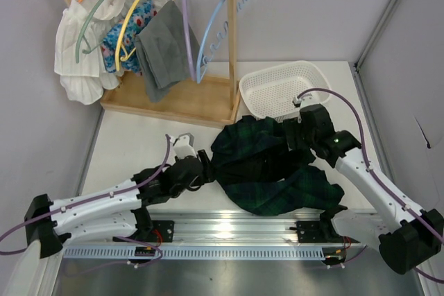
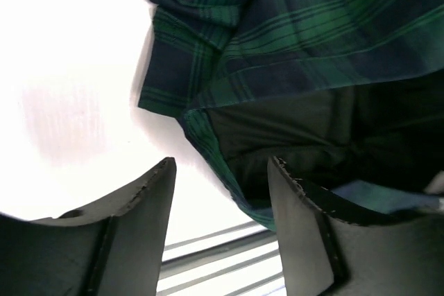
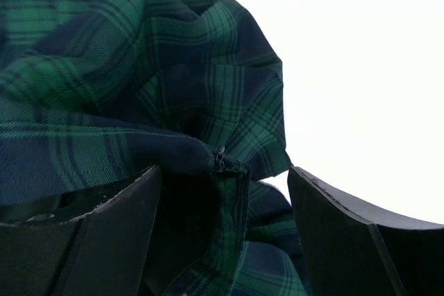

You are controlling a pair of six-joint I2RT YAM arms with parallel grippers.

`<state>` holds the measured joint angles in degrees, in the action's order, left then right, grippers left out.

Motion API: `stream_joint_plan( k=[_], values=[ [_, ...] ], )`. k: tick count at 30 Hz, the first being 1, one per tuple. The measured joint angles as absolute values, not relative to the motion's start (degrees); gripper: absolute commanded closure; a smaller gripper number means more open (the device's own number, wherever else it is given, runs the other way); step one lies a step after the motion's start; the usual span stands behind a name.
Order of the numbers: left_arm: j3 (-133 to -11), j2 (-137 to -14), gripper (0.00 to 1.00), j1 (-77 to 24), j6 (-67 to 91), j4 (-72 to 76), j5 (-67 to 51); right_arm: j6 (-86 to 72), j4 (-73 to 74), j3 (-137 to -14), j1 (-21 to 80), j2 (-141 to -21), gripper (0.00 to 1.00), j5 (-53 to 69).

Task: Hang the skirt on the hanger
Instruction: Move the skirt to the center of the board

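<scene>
Next, my right gripper comes down around the waistband's zipped edge point(image 3: 230, 179) and closes on the cloth, since that edge lies just below it, between its open fingers.
The skirt point(image 1: 272, 170), dark green and navy plaid, lies crumpled on the white table between my two arms. A bare light blue hanger point(image 1: 210, 41) hangs at the right end of the wooden rack point(image 1: 232, 46) at the back. My left gripper point(image 1: 206, 165) is at the skirt's left edge. In the left wrist view it point(image 2: 222, 175) is open, and the skirt's hem point(image 2: 229, 171) runs toward the right finger point(image 2: 305, 213) without being pinched. My right gripper point(image 1: 292, 136) is over the skirt's far right part. It point(image 3: 225, 188) is open, with the zipped waistband point(image 3: 220, 159) lying loose between the jaws.
A white perforated basket point(image 1: 284, 88) stands behind the skirt at the right. The rack also carries orange, green, yellow and purple hangers with a white garment point(image 1: 80, 53), a floral piece point(image 1: 132, 32) and a grey cloth point(image 1: 163, 50). A metal rail point(image 1: 236, 230) runs along the near edge.
</scene>
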<state>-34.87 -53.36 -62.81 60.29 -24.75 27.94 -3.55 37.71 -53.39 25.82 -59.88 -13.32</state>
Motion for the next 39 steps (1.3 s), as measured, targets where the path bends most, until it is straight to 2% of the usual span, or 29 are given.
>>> stream_joint_plan(
  k=[6,15,23,33,39],
  values=[
    [-34.6,-48.9,0.32,-62.8,59.9,-25.8,26.1,-2.8,38.1,-53.5,26.1,-62.5,0.22,-13.5],
    [-33.3,-49.0,0.27,-62.8,59.2,-24.9,23.5,-1.4,39.9,-54.8,26.2,-52.2,0.22,-9.6],
    [-33.3,-49.8,0.22,-62.8,58.4,-24.1,22.1,-0.3,41.5,-54.3,26.0,-51.6,0.24,-9.5],
    [-33.3,-48.3,0.14,-62.8,57.8,-23.9,22.0,1.6,40.8,-53.0,26.0,-58.5,0.24,-8.4],
    [-33.1,-48.1,0.14,-62.8,56.8,-22.3,21.3,2.0,40.1,-53.1,25.8,-63.7,0.27,-11.6]
  ],
)
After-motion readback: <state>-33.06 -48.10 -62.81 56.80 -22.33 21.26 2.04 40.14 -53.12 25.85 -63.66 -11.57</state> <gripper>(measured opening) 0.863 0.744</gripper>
